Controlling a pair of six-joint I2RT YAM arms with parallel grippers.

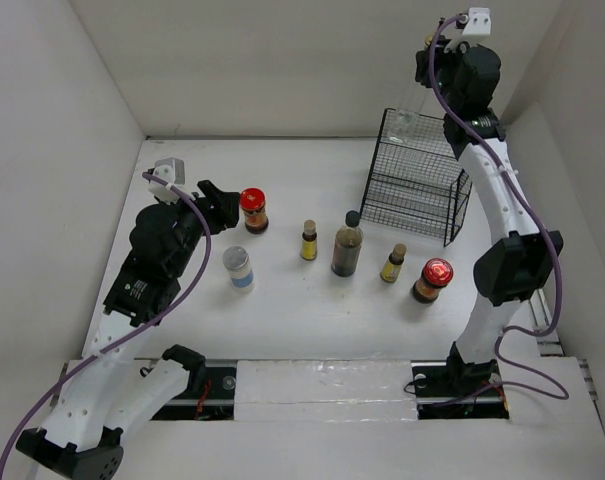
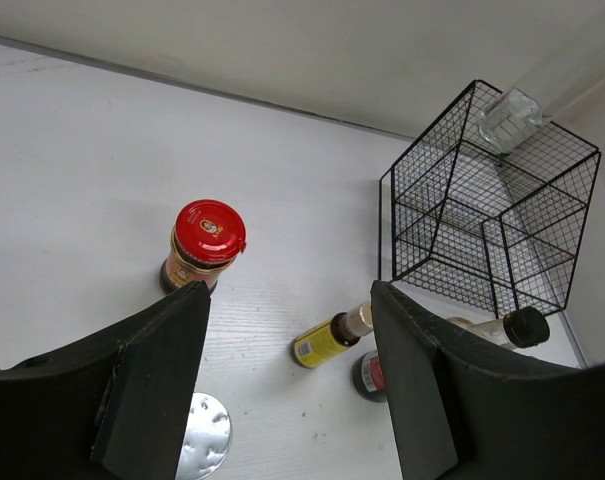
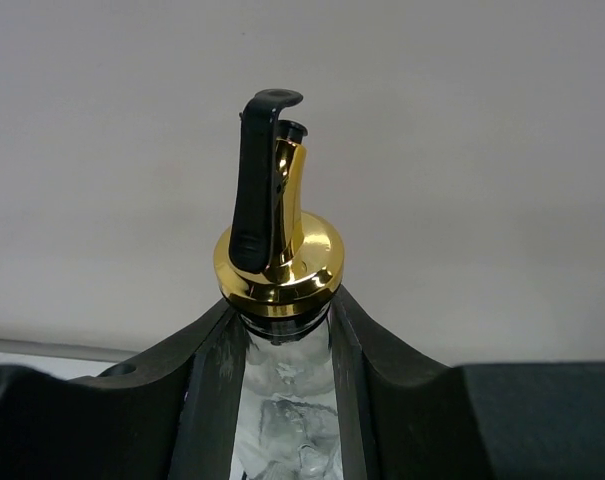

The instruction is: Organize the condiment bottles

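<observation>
I will next move my right gripper down toward the far end of the black wire basket (image 1: 414, 180) and let go of the bottle there, because the bottle's base still hangs near the basket's rim.
My right gripper (image 1: 425, 72) is shut on the neck of the tall clear gold-spouted bottle (image 1: 404, 122), holding it in the air over the black wire basket (image 1: 414, 180). In the right wrist view the fingers (image 3: 207, 380) clamp the bottle's neck just under the gold spout (image 3: 279, 255). My left gripper (image 1: 218, 206) is open and empty, just left of a red-lidded jar (image 1: 253, 210). On the table stand the white shaker (image 1: 239, 268), a tiny yellow-labelled bottle (image 1: 309, 240), the dark black-capped bottle (image 1: 347, 248), a second tiny bottle (image 1: 393, 263) and a second red-lidded jar (image 1: 433, 279).
The left wrist view shows the red-lidded jar (image 2: 204, 245), a tiny bottle (image 2: 332, 340), the shaker's lid (image 2: 204, 435), the dark bottle's cap (image 2: 527, 325) and the basket (image 2: 482, 200). White walls enclose the table at the back and on both sides.
</observation>
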